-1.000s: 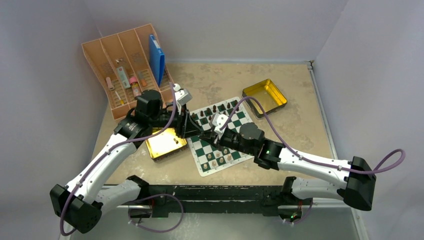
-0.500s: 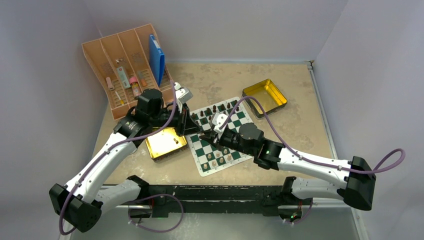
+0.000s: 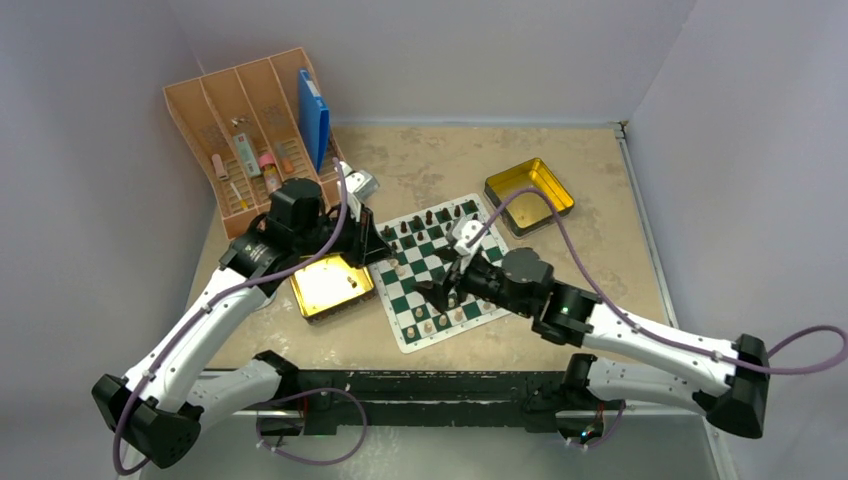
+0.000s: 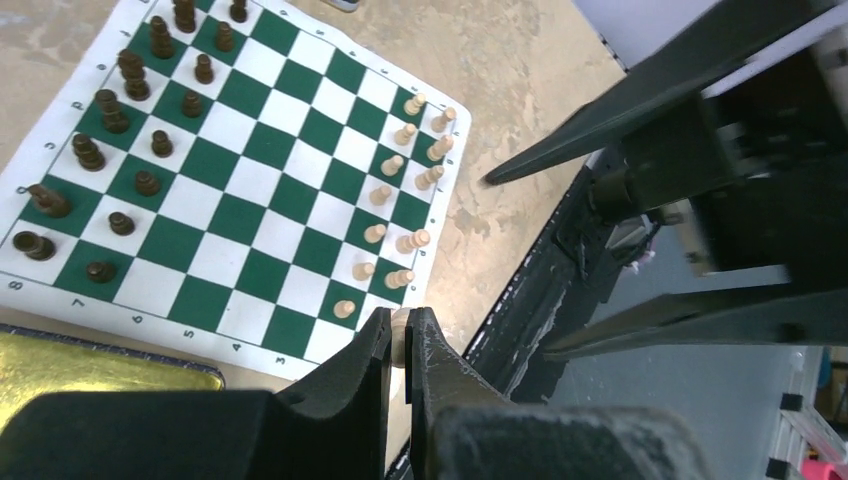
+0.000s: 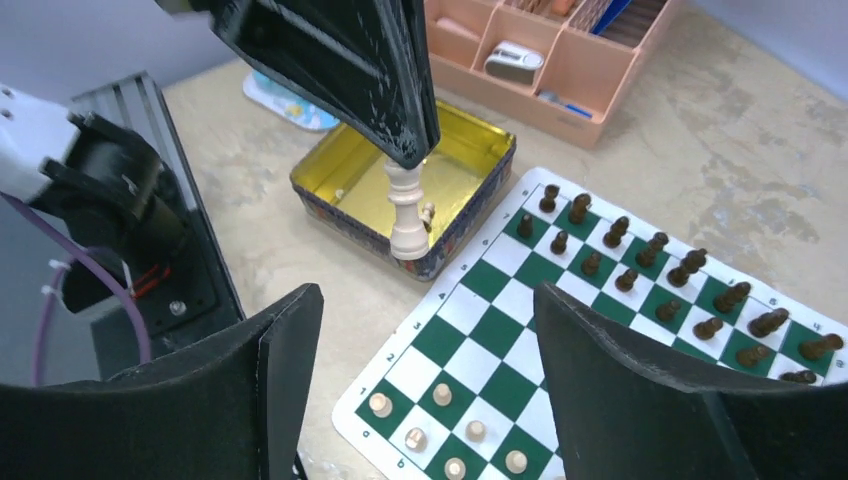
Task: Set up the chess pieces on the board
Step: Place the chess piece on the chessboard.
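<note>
I need to carry the tan piece across with my left gripper next, lower it onto the near row's empty green square (image 3: 472, 310) (image 4: 409, 211) and release it, because that square lies below and to the right in the top view.
My left gripper (image 3: 390, 262) is shut on the head of a tall light tan chess piece (image 5: 407, 215). The piece hangs upright over the board's left part. In the left wrist view its pale top (image 4: 400, 335) shows between the closed fingers. My right gripper (image 5: 422, 300) stands wide open and holds nothing, above the near-left part of the green and white board (image 3: 440, 245). Light pieces (image 5: 440, 395) stand in the board's near rows and dark ones (image 5: 650, 250) in the far rows.
A gold tin (image 3: 530, 195) sits at the back right of the board. A pink divided organiser (image 3: 250, 130) holding small items and a blue box (image 3: 312, 118) stands at the back left. The arms' black base rail (image 3: 430, 385) runs along the near table edge.
The two grippers were together over the board's left side. The left one closed on the light piece. The right one then opened and drew back to the right.
</note>
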{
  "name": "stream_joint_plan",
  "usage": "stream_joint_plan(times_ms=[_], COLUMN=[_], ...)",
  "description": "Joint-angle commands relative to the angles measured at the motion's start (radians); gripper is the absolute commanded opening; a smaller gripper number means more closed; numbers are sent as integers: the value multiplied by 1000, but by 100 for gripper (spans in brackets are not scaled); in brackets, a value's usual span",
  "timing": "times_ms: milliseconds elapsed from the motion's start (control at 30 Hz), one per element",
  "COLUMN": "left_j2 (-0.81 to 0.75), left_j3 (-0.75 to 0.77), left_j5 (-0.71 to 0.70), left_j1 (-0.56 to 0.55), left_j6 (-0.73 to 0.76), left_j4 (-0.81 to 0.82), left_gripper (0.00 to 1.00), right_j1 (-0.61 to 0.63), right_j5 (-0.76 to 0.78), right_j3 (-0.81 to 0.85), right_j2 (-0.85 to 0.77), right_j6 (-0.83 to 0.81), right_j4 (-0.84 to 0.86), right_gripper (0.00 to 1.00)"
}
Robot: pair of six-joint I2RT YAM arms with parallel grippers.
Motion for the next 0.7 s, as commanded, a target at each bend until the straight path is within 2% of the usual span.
stream_joint_plan(times_ms=[0,33,233,467,667], left_j2=[1,4,102,290,472], left_j3=[32,24,44,83,152], left_j5=[-138,-177,-367,-618,-726], left_j1=[-32,-45,-181,-421,-568], left_j6=[-41,-49,-103,-97,-76], left_j4=[50,65,145,299,364], left_gripper=[0,0,0,0,0], right_j1=[-2,-2,-2,-2,-2], right_j5=[58,83,161,250,343], right_j3=[73,85,222,325,379], right_j2=[-135,-155,-244,-345,-410], right_j6=[96,99,238,326,351], right_j4=[-72,-88,-259,-332,-362], right_gripper=[95,98,99,99,99])
